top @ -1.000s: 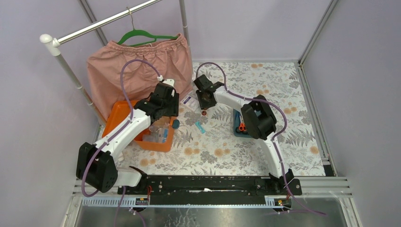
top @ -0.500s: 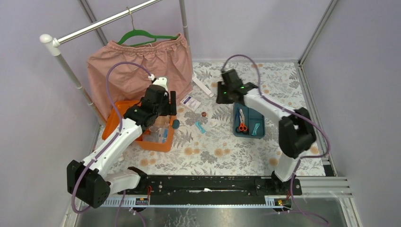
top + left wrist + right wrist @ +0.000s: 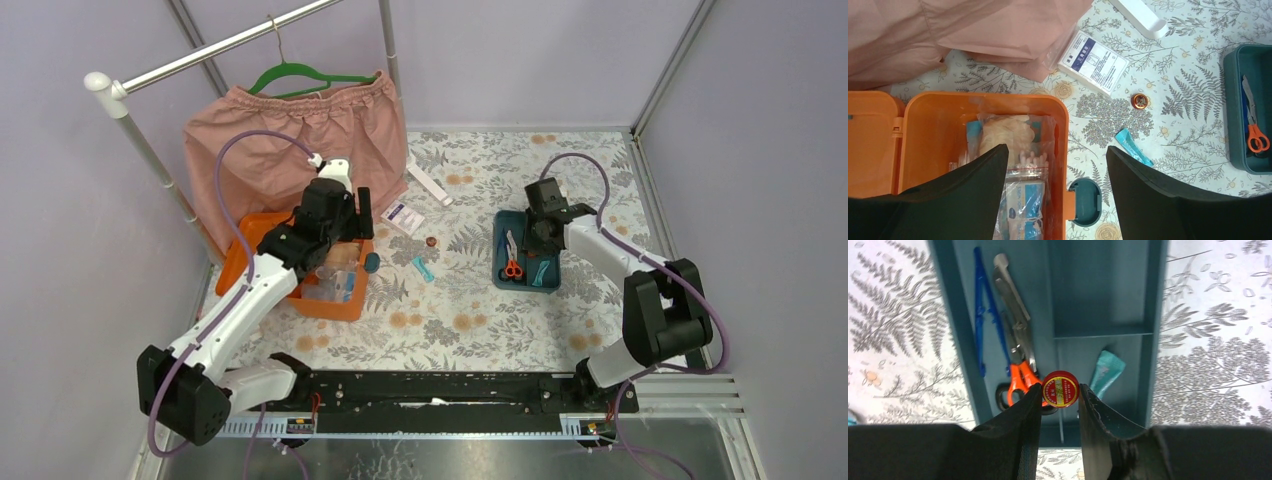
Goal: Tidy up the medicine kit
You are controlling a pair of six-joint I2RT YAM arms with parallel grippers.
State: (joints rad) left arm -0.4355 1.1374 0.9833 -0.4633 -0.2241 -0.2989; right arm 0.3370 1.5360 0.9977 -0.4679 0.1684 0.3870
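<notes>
I should carry the red tin with my right gripper outward and down into the tray's far section and release it there, because that section is empty.
The medicine kit's orange box lies open at the left, with bagged gloves and wipes inside and its teal latch at the right wall. My left gripper hangs open above the box's right rim, also seen in the top view. The teal insert tray lies right of centre. Above it my right gripper is shut on a small red round tin. In the tray are orange scissors, blue tweezers and a teal packet.
Between box and tray the table holds a white sachet, a second small round tin, a teal packet and a white oblong box. A pink garment hangs from a rail at the back left, draping near the orange box.
My right arm has swung from the table's middle out to the right, over the teal tray. The left gripper has opened wider above the orange box.
</notes>
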